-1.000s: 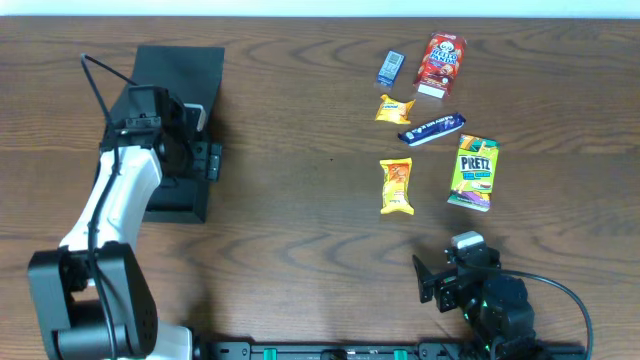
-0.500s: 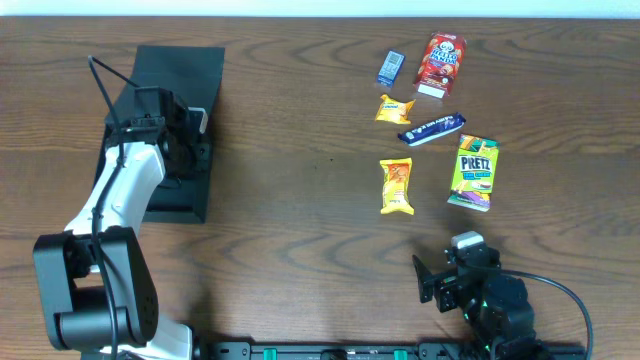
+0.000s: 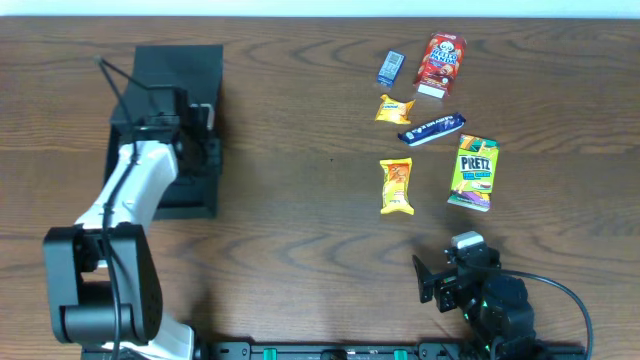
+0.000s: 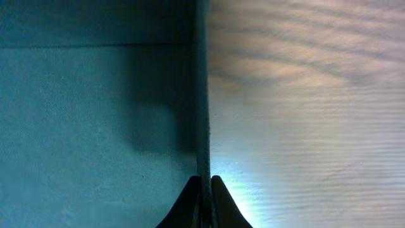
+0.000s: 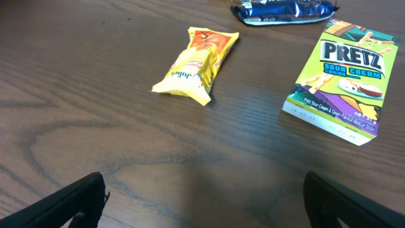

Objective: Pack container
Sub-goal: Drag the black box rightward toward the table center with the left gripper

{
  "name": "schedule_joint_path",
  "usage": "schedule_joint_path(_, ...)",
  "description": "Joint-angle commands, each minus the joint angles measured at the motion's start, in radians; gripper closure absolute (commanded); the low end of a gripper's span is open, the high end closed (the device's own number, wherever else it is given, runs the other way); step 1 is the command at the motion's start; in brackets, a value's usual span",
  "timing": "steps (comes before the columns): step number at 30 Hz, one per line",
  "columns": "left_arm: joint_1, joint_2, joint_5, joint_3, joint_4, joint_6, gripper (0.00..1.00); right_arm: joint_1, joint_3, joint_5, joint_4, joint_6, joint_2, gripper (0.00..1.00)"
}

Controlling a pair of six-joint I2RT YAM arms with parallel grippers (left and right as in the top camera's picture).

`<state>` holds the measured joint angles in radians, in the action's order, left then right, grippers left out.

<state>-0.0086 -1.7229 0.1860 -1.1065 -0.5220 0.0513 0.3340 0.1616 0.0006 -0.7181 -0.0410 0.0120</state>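
Note:
The left gripper will next slide the container by its pinched side toward the yellow packet and release it beside the packet, because the snacks lie far away.
The container (image 3: 178, 66), a shallow matte black box, lies at the left of the table. My left gripper (image 3: 205, 132) is shut on its thin right wall. In the left wrist view both fingers (image 4: 204, 190) pinch that wall (image 4: 202, 95), with the box's inside (image 4: 95, 126) to the left and bare table to the right. My right gripper (image 3: 450, 282) rests low at the front right. It stands open (image 5: 205, 196) over bare wood with nothing between its fingers.
Snacks lie at the right: a yellow packet (image 3: 396, 186) (image 5: 196, 57), a green Pretz box (image 3: 474, 172) (image 5: 345, 82), a blue bar (image 3: 432, 128), a small yellow packet (image 3: 393, 108), a red box (image 3: 440, 63) and a small blue packet (image 3: 390, 67).
My left gripper has gone from open to shut on the container's right wall, and the box has shifted a little under it. The right arm has not moved.

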Motion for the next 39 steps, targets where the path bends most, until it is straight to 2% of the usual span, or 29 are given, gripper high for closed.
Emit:
schedule_joint_path(1, -0.089, -0.012, 0.013, -0.009, 0.039, -0.115, 0.94, -0.006, -0.002, 0.010, -0.007, -0.007, -0.003, 0.01)
schedule_joint_path(12, -0.371, -0.012, 0.014, -0.009, 0.199, -0.517, 0.94, -0.006, -0.002, 0.010, -0.007, -0.007, -0.003, 0.01)
schedule_joint_path(19, -0.515, -0.013, 0.014, -0.009, 0.306, -0.669, 0.94, -0.006, -0.002, 0.010, -0.007, -0.007, -0.003, 0.01)
schedule_joint_path(27, -0.624, -0.013, 0.010, -0.009, 0.400, -0.718, 0.94, -0.006, -0.002, 0.010, -0.007, -0.007, -0.003, 0.01)
schedule_joint_path(31, -0.641, -0.013, -0.053, -0.009, 0.401, -0.721, 0.92, -0.006, -0.002, 0.010, -0.007, -0.007, -0.003, 0.01)
schedule_joint_path(32, -0.640, -0.013, -0.059, -0.009, 0.404, -0.720, 0.87, -0.006, -0.002, 0.010, -0.007, -0.007, -0.003, 0.01)
schedule_joint_path(34, -0.637, -0.013, -0.060, -0.009, 0.415, -0.711, 0.31, -0.006, -0.002, 0.010, -0.007, -0.007, -0.003, 0.01)
schedule_joint_path(35, -0.632, -0.012, -0.060, -0.009, 0.424, -0.701, 0.20, -0.006, -0.002, 0.010, -0.007, -0.007, -0.003, 0.01)
schedule_joint_path(38, -0.611, 0.001, -0.062, -0.016, 0.425, -0.698, 0.11, -0.006, -0.002, 0.010, -0.007, -0.007, -0.003, 0.01)
schedule_joint_path(39, -0.600, 0.014, -0.061, -0.019, 0.425, -0.677, 0.04, -0.006, -0.002, 0.010, -0.007, -0.007, -0.003, 0.01)
